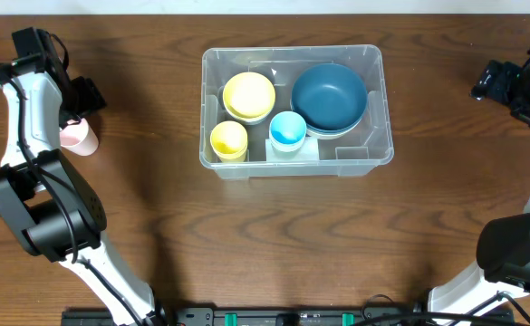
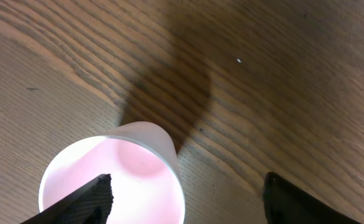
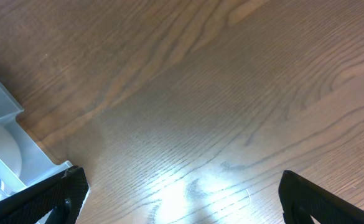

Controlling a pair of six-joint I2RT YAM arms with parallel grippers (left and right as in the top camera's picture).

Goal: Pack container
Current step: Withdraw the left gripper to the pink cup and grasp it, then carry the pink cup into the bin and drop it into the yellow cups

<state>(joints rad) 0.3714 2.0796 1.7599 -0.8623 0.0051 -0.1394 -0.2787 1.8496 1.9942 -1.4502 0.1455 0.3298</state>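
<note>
I next need to bring my left gripper down and back onto the pink cup's side (image 1: 91, 143) (image 2: 177, 182), because that side is below my gripper and nearer my base, and one finger is already over the opening of the pink cup.
The container (image 1: 292, 51) is a large clear bin in the middle of the table. It holds a yellow bowl (image 1: 248, 94), a dark blue bowl (image 1: 329, 96), a small yellow cup (image 1: 229, 139) and a light blue cup (image 1: 288, 129). A pink cup (image 1: 79, 136) stands upright on the table at the far left. My left gripper (image 1: 83, 100) is open just above it. In the left wrist view one finger is over the pink cup's mouth (image 2: 116, 177) and the other is off to the side (image 2: 188, 199). My right gripper (image 1: 493, 83) is open and empty (image 3: 182, 193) over bare wood right of the container.
A corner of the container (image 3: 4, 146) shows at the left edge of the right wrist view. The wooden table (image 1: 292, 244) runs to the front, where both arm bases stand.
</note>
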